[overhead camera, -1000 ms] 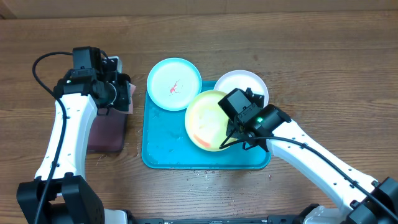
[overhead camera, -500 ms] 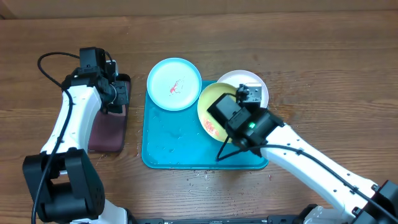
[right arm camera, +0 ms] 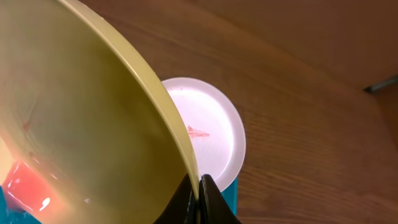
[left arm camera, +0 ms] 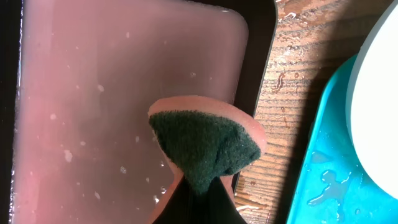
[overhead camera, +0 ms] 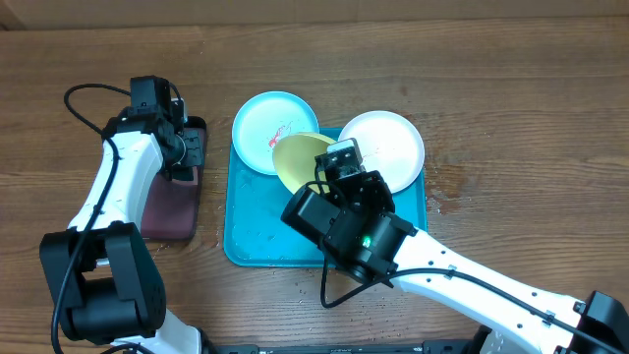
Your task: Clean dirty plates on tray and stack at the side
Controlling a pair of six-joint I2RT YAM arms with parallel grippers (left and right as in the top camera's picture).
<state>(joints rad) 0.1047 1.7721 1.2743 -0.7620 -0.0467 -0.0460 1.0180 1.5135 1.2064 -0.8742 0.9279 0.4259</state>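
Bare wood lies below my right gripper, to its right in the overhead view, so the gripper will next move past the white plate (overhead camera: 388, 147) and down to free the yellow plate's rim.
The yellow plate (overhead camera: 300, 157) hangs tilted above the turquoise tray (overhead camera: 256, 236), and my right gripper (right arm camera: 199, 184) is shut on its rim (right arm camera: 155, 106). A reddish smear shows on its inner face. The light blue plate (overhead camera: 270, 128) with a red smear (right arm camera: 198, 132) rests on the tray's far left corner. The white plate (overhead camera: 388, 147) lies on the far right corner. My left gripper (left arm camera: 202, 190) is shut on a green and pink sponge (left arm camera: 205, 146) over the dark tray (overhead camera: 167, 211).
The dark tray (left arm camera: 124, 74) holds pinkish water and stands left of the turquoise tray (left arm camera: 323, 180). Water drops lie on the wood (overhead camera: 314, 275) near the turquoise tray's front edge. A black cable (overhead camera: 84, 98) loops at the far left.
My right arm has risen and swung left, tipping the yellow plate up off the tray and uncovering the white plate. The left gripper has shifted slightly right with the sponge.
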